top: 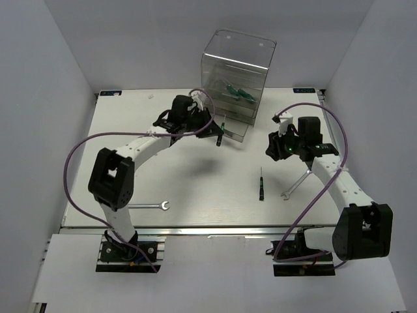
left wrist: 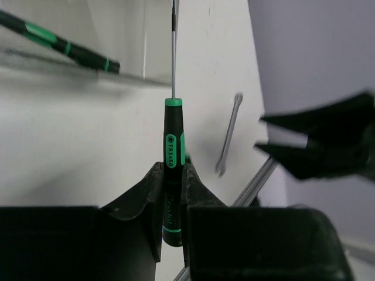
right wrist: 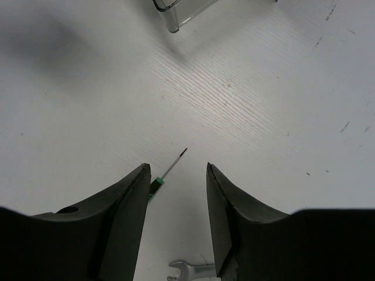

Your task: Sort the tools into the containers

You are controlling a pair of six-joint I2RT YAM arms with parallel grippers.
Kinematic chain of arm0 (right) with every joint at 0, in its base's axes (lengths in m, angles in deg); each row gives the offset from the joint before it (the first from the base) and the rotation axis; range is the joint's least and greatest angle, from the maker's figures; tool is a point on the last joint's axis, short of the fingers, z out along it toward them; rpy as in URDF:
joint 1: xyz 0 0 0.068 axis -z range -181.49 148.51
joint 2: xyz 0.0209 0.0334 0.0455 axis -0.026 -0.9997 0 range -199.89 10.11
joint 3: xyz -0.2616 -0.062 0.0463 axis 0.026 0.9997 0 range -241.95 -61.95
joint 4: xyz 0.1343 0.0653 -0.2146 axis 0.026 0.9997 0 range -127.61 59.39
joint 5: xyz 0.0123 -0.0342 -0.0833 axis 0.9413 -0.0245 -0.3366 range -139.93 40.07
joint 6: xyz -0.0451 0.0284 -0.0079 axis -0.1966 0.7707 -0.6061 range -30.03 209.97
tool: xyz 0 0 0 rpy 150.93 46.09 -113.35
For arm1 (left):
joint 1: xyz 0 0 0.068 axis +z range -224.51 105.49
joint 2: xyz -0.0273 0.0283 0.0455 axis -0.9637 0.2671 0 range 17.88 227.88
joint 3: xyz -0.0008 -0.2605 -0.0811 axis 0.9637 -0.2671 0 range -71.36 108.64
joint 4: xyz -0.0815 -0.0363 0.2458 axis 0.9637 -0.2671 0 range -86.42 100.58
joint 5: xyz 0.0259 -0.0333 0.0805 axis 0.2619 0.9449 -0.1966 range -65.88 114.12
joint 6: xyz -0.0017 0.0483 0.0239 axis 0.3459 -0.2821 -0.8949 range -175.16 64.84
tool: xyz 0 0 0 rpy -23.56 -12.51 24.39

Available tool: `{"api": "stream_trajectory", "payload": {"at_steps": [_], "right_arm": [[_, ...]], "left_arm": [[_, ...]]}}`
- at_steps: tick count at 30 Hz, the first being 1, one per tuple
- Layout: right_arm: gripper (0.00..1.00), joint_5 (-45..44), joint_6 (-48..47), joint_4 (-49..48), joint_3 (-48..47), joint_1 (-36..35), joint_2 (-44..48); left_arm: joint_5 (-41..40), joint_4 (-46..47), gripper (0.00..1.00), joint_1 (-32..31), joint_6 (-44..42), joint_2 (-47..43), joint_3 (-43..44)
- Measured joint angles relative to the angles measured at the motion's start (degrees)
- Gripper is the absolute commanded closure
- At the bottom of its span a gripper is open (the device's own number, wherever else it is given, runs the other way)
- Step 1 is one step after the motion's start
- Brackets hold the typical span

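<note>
The robot's left hand will turn and move the screwdriver outward and down into the open lowest drawer.
My left gripper (top: 214, 130) (left wrist: 171, 170) is shut on a green-and-black screwdriver (top: 222, 132) (left wrist: 173, 146). Its thin shaft points at the open lowest drawer (top: 233, 128) of the clear cabinet (top: 238, 65). More screwdrivers (top: 238, 94) (left wrist: 58, 44) lie in a drawer. My right gripper (top: 276, 147) (right wrist: 177, 170) hangs open and empty over the table. Below it lies another screwdriver (top: 261, 185) (right wrist: 166, 172), partly hidden behind one finger. A silver wrench (top: 296, 184) (right wrist: 190, 270) (left wrist: 229, 133) lies beside it. A second wrench (top: 151, 207) lies at the front left.
White walls enclose the white table (top: 195, 182) on the left, right and back. A corner of the clear drawer (right wrist: 176, 14) shows at the top of the right wrist view. The right arm (left wrist: 334, 140) appears dark at the right of the left wrist view.
</note>
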Motion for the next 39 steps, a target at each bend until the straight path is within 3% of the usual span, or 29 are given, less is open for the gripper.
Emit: {"api": "stream_trajectory", "payload": {"at_steps": [6, 10, 12, 13, 14, 15, 19, 20, 24, 30, 36, 39], "right_arm": [[0.5, -2.1, 1.5, -0.2, 3.0, 0.0, 1.8], [0.47, -3.4, 3.0, -0.2, 5.5, 0.0, 4.4], [0.28, -3.9, 3.8, -0.4, 6.2, 0.0, 5.1], [0.26, -4.1, 4.1, -0.5, 6.4, 0.0, 5.3], [0.26, -4.3, 4.3, -0.6, 6.6, 0.0, 5.4], [0.26, -4.4, 4.3, -0.6, 6.9, 0.0, 5.5], [0.27, -4.5, 5.0, 0.5, 7.2, 0.0, 5.5], [0.28, -4.5, 5.4, 0.6, 7.3, 0.0, 5.5], [0.3, -4.1, 7.6, 1.5, 7.8, -0.4, 5.1], [0.37, -6.4, 11.6, 4.0, 8.0, -5.5, 1.6], [0.5, -12.1, 13.7, 5.3, 8.0, -11.4, -1.7], [0.54, -15.6, 14.7, 6.7, 7.4, -13.1, -6.3]], "left_arm": [[-6.4, 11.1, 1.0, 0.4, 17.8, 10.9, 8.0], [-12.7, 13.8, 1.0, 0.3, 28.8, 16.1, 11.2], [-15.5, 14.7, 0.92, 0.3, 32.9, 17.7, 12.2], [-16.5, 15.2, 0.85, 0.3, 34.7, 18.4, 12.5], [-17.4, 15.7, 0.72, 0.3, 36.6, 19.0, 12.6], [-18.0, 16.3, 0.67, 0.4, 38.2, 19.4, 13.0], [-18.8, 18.8, 0.59, 0.4, 42.5, 21.0, 13.7], [-18.8, 19.1, 0.53, 0.4, 43.0, 21.1, 13.6], [-18.8, 20.5, 0.47, 0.4, 44.4, 20.5, 12.0], [-18.5, 20.2, 0.53, 0.4, 43.1, 18.8, 10.2], [-19.7, 12.0, 0.52, 0.4, 28.4, 9.4, 8.5], [-22.5, 7.6, 0.37, 0.5, 18.4, -0.6, 4.9]]}}
